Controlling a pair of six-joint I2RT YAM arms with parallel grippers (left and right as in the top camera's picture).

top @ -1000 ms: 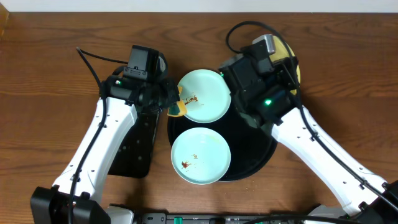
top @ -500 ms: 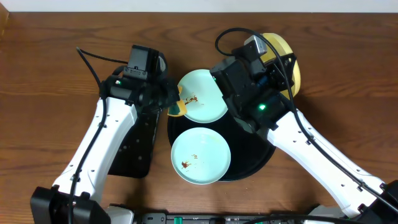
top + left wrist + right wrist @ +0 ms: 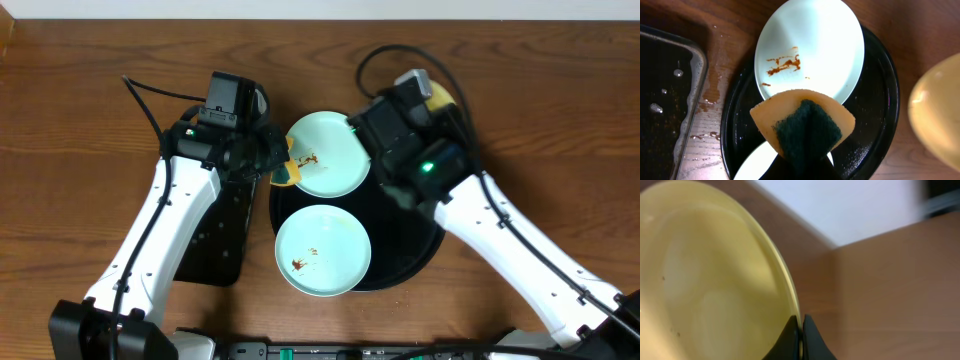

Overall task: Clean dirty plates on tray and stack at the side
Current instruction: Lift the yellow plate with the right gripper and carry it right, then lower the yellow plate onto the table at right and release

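My right gripper shifts to the right in the overhead view next, away from the round tray [image 3: 415,255], then lowers the plate onto the wood.
My left gripper [image 3: 272,160] is shut on an orange sponge with a dark green pad [image 3: 802,125] and holds it over the near-left edge of a turquoise plate [image 3: 815,45] that has brown smears. That plate [image 3: 328,153] rests on the far part of the round black tray [image 3: 415,255]. A second turquoise plate [image 3: 322,250], with small brown specks, lies on the tray's front. My right gripper [image 3: 801,325] is shut on the rim of the pale yellow plate [image 3: 705,280]. That plate is tipped up and mostly hidden under the right arm, with a sliver showing in the overhead view [image 3: 443,94].
A black rectangular tray [image 3: 215,235], wet with water drops, lies left of the round tray under the left arm. Spilled water marks the wood between them [image 3: 710,100]. The right arm crosses the round tray's right side.
The right arm has swung at the wrist with the yellow plate in its grip, and the plate now shows far less from above. The left arm and both turquoise plates have not moved.
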